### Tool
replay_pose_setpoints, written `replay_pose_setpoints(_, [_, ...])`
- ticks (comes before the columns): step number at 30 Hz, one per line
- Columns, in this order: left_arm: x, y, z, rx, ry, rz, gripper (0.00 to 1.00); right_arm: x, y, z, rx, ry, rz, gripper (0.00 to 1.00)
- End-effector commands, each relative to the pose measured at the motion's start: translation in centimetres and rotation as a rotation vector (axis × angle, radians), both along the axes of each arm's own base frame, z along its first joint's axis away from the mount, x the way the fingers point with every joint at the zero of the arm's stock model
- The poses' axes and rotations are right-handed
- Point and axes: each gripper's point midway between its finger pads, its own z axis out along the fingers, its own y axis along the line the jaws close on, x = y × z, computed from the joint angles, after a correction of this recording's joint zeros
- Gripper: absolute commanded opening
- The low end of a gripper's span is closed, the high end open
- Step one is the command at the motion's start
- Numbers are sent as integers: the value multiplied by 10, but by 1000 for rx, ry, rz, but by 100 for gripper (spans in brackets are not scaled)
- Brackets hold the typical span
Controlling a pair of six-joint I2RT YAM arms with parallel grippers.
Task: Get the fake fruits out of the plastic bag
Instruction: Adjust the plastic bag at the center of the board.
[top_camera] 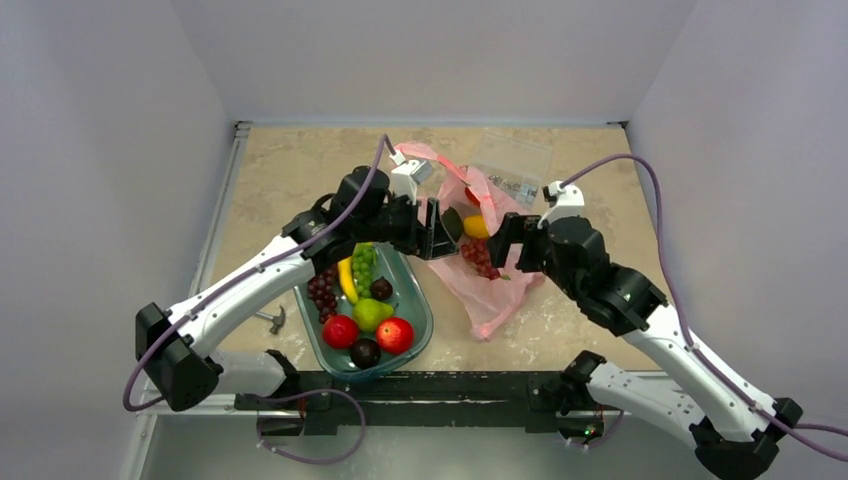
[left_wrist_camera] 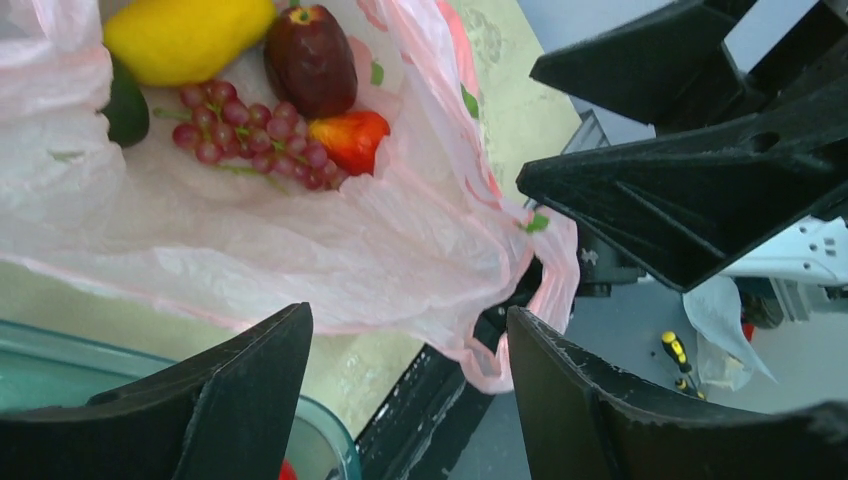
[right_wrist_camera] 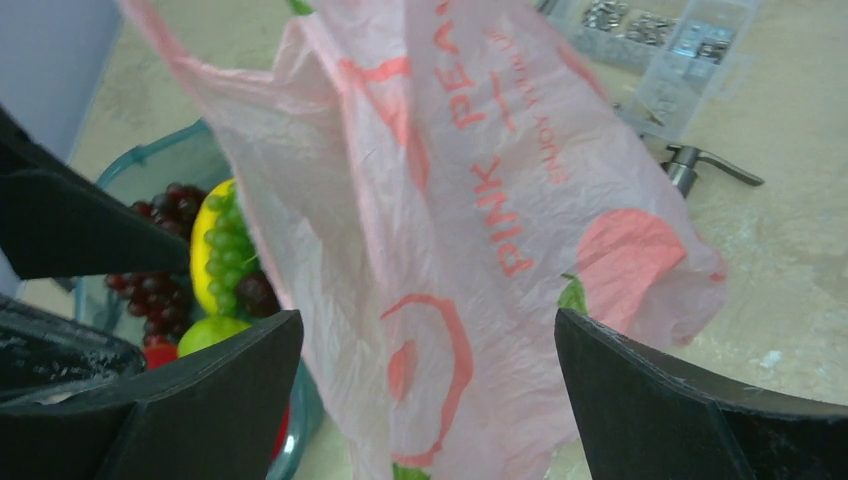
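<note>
The right gripper lowers and draws back onto the fold of the bag's near edge [top_camera: 511,278] [right_wrist_camera: 412,365] next, since the bag's side is still below its open fingers.
The pink plastic bag [top_camera: 490,285] lies mid-table between both arms, mouth open. Inside, the left wrist view shows a yellow fruit [left_wrist_camera: 185,35], a dark red fruit [left_wrist_camera: 310,60], an orange-red fruit [left_wrist_camera: 350,140], a dark green avocado [left_wrist_camera: 125,110] and red grapes [left_wrist_camera: 255,140]. My left gripper [top_camera: 440,235] is open at the bag's left side. Nothing is between its fingers [left_wrist_camera: 250,400]. My right gripper [top_camera: 503,240] is open at the bag's right side. The bag's wall [right_wrist_camera: 450,200] is still below its fingers [right_wrist_camera: 700,400], unclamped.
A teal tray [top_camera: 420,300] at front left holds grapes, a banana, a pear, apples and plums. A clear plastic box of metal parts [top_camera: 510,160] lies behind the bag. A small hammer [top_camera: 272,318] lies left of the tray. A metal tool [right_wrist_camera: 700,165] lies by the box.
</note>
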Motion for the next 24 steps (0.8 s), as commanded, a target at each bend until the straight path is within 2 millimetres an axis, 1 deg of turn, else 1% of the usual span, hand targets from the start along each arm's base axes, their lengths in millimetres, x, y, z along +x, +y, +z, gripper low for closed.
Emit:
replay_pose_setpoints(1, [27, -20, 7, -10, -87, 51, 72, 23, -10, -13, -56, 35, -205, 99])
replay_pose_setpoints(2, [31, -24, 1, 4, -92, 51, 72, 24, -10, -24, -107, 64, -234, 99])
replay_pose_setpoints(4, [35, -36, -18, 42, -83, 21, 72, 18, -15, -37, -204, 83, -313, 99])
replay_pose_setpoints(6, [37, -43, -46, 89, -33, 18, 70, 10, -22, -49, -283, 112, -389, 99])
replay_pose_setpoints(8, [35, -47, -76, 100, 48, 32, 67, -1, -25, -73, -332, 175, -438, 99])
replay_pose_setpoints(10, [28, -48, -101, 99, 110, 45, 66, -13, -31, -101, -362, 236, -492, 99])
replay_pose_setpoints(12, [17, -46, -120, 113, 146, 52, 66, -24, -37, -127, -353, 301, -545, 99])
replay_pose_setpoints(14, [1, -42, -131, 134, 166, 40, 66, -30, -34, -143, -323, 333, -541, 99])
replay_pose_setpoints(15, [-6, -39, -130, 135, 163, 35, 65, -31, -32, -147, -303, 336, -522, 96])
replay_pose_setpoints(16, [-13, -36, -129, 137, 158, 31, 65, -32, -29, -148, -279, 331, -498, 92])
replay_pose_setpoints(17, [-19, -32, -127, 138, 149, 28, 65, -32, -27, -148, -257, 322, -475, 84])
replay_pose_setpoints(18, [-23, -27, -124, 139, 139, 32, 66, -32, -24, -145, -233, 310, -450, 71])
replay_pose_setpoints(19, [-26, -20, -121, 142, 130, 42, 66, -32, -21, -137, -196, 290, -415, 53])
replay_pose_setpoints(20, [-26, -14, -116, 145, 113, 56, 66, -32, -18, -135, -181, 281, -385, 45])
replay_pose_setpoints(21, [-27, -8, -110, 146, 94, 66, 67, -33, -14, -131, -150, 271, -354, 41])
replay_pose_setpoints(23, [-25, -1, -95, 140, 43, 82, 69, -36, -4, -126, -98, 261, -270, 29])
replay_pose_setpoints(24, [-23, 1, -87, 140, 20, 84, 70, -39, 3, -128, -81, 269, -228, 23])
